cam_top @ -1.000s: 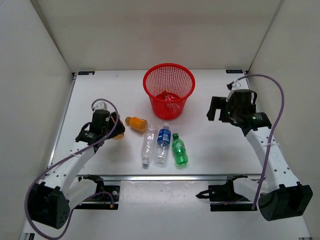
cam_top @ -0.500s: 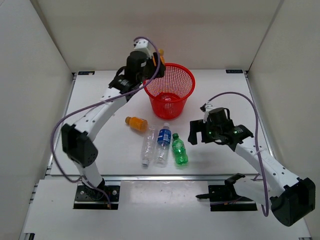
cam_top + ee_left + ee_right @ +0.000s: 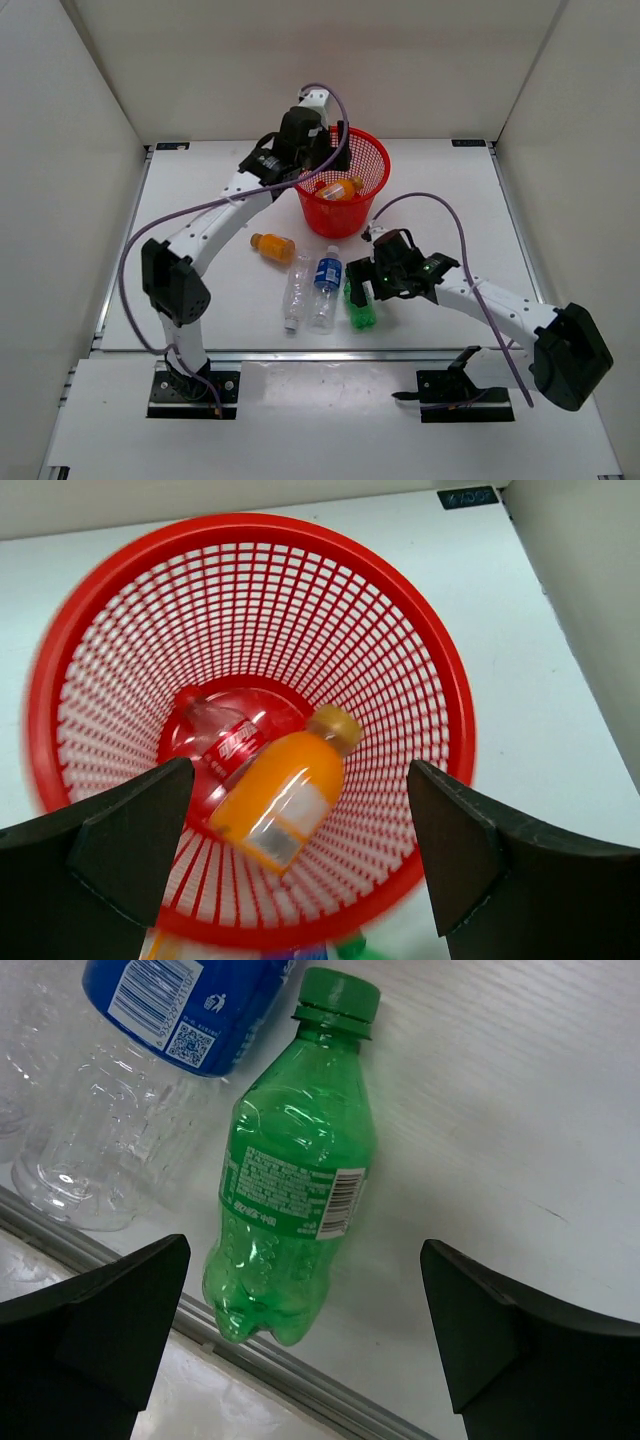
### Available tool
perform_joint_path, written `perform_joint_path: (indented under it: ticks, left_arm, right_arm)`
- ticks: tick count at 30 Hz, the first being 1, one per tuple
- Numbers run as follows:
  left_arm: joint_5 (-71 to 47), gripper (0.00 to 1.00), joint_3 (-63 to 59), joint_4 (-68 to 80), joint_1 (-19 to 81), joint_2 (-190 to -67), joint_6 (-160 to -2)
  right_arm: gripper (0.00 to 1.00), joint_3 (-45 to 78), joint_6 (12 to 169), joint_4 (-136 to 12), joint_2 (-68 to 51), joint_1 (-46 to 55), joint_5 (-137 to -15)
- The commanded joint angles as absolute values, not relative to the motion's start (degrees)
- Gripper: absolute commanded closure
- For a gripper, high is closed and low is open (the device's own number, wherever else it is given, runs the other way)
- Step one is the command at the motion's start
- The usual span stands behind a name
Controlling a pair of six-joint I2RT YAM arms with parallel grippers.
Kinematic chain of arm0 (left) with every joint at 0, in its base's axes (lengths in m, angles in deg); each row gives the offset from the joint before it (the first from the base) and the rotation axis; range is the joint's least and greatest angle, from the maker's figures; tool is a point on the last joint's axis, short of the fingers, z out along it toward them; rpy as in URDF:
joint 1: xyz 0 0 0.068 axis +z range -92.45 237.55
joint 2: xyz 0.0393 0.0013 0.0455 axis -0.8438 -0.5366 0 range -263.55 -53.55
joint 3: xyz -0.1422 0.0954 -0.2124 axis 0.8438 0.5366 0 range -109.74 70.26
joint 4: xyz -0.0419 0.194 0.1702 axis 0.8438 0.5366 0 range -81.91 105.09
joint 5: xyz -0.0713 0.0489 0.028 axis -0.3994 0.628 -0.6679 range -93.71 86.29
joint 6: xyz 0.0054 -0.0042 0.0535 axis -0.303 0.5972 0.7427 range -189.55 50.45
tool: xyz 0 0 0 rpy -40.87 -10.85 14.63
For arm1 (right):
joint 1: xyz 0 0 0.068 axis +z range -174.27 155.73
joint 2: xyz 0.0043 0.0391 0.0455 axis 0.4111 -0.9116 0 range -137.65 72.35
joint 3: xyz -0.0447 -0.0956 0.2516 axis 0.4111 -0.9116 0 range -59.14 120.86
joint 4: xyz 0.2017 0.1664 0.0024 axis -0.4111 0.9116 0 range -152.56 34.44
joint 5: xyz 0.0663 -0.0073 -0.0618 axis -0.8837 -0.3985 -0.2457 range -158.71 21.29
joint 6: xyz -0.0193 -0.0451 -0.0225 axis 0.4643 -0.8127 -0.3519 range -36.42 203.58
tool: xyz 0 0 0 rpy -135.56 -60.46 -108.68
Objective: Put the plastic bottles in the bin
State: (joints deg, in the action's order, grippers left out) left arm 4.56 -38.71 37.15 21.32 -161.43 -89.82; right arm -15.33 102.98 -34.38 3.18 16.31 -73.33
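I should next move my right gripper down and close it around the green bottle's lower label (image 3: 359,307) (image 3: 278,1218), because the open fingers are already on either side of the bottle.
The red mesh bin (image 3: 378,152) stands at the table's back middle. My left gripper (image 3: 318,160) hangs open over it, and an orange bottle (image 3: 338,188) is inside. In the left wrist view my left gripper (image 3: 300,850) is open above the bin (image 3: 440,660), with the orange bottle (image 3: 285,790) on top of the red-labelled bottle (image 3: 222,742). My right gripper (image 3: 362,285) is open just above the green bottle (image 3: 362,314). In the right wrist view my right gripper (image 3: 305,1330) straddles the green bottle (image 3: 295,1200). The second orange bottle (image 3: 272,246), the plain clear bottle (image 3: 296,290) and the blue-labelled bottle (image 3: 326,285) lie on the table.
A metal rail (image 3: 250,355) runs along the table's front edge, close to the green bottle's base in the right wrist view (image 3: 330,1400). The blue-labelled bottle (image 3: 190,995) lies right beside the green one. White walls enclose the table on three sides.
My left gripper has opened and let the orange bottle go into the bin. My right arm has swung left and down over the green bottle.
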Motion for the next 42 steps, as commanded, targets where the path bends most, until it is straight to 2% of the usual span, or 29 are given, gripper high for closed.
perform_joint_path:
  ticks: [1,3,7,10,12,14,17,20,23,27,30,35,40,42]
  left_arm:
    - [8.0,0.01,-35.1,38.6,21.0,-148.2,-87.3]
    - [9.2,0.01,-28.6,39.3,21.0,-141.0,-88.5]
    - [10.5,0.02,-8.4,40.8,23.4,-127.2,-93.2]
    - [9.6,0.02,5.8,43.9,25.5,-118.6,-97.5]
    - [6.4,0.01,15.3,45.1,28.2,-113.9,-99.9]
    - [4.8,0.01,20.5,46.8,29.3,-109.0,-100.7]
    - [5.8,0.01,24.4,50.6,31.5,-104.8,-101.8]
    - [3.8,0.02,27.4,51.4,33.5,-101.7,-102.0]
    - [2.1,0.01,29.1,50.3,35.1,-101.7,-102.1]
    - [2.1,0.01,29.0,48.4,34.9,-103.1,-102.9]
    - [2.8,0.01,29.3,47.2,35.6,-104.8,-103.3]
    - [3.4,0.01,30.4,47.4,36.9,-105.9,-104.9]
    - [3.8,0.01,31.0,47.4,37.7,-104.6,-107.5]
    - [3.8,0.01,31.9,46.9,38.0,-104.4,-109.4]
  right_arm:
    - [0.03,-15.2,103.4,-38.0,-0.1,18.7,-70.2]
    - [0.05,-14.8,103.5,-37.9,-2.4,19.6,-69.2]
    - [0.10,-16.5,104.5,-38.8,-5.6,19.9,-68.9]
    - [0.20,-18.3,104.6,-41.6,-6.2,19.7,-69.8]
    - [0.40,-18.2,104.8,-42.6,-6.7,19.3,-70.1]
    - [0.69,-17.0,105.2,-41.0,-6.5,18.7,-69.0]
    - [0.83,-14.7,105.2,-36.7,-2.8,16.5,-63.6]
    - [0.89,-10.2,103.5,-30.9,1.9,10.2,-62.5]
    - [0.93,-5.0,100.0,-26.3,5.6,0.5,-63.4]
    - [0.95,7.4,93.3,-22.9,4.0,-3.9,-62.5]
    - [0.95,23.5,88.2,-22.0,-3.4,-0.4,-60.6]
    - [0.96,42.2,84.2,-25.9,-17.4,5.5,-63.9]
    - [0.89,55.2,80.5,-27.5,-31.2,6.6,-67.7]
    - [0.80,57.0,80.4,-27.1,-33.9,6.8,-68.3]
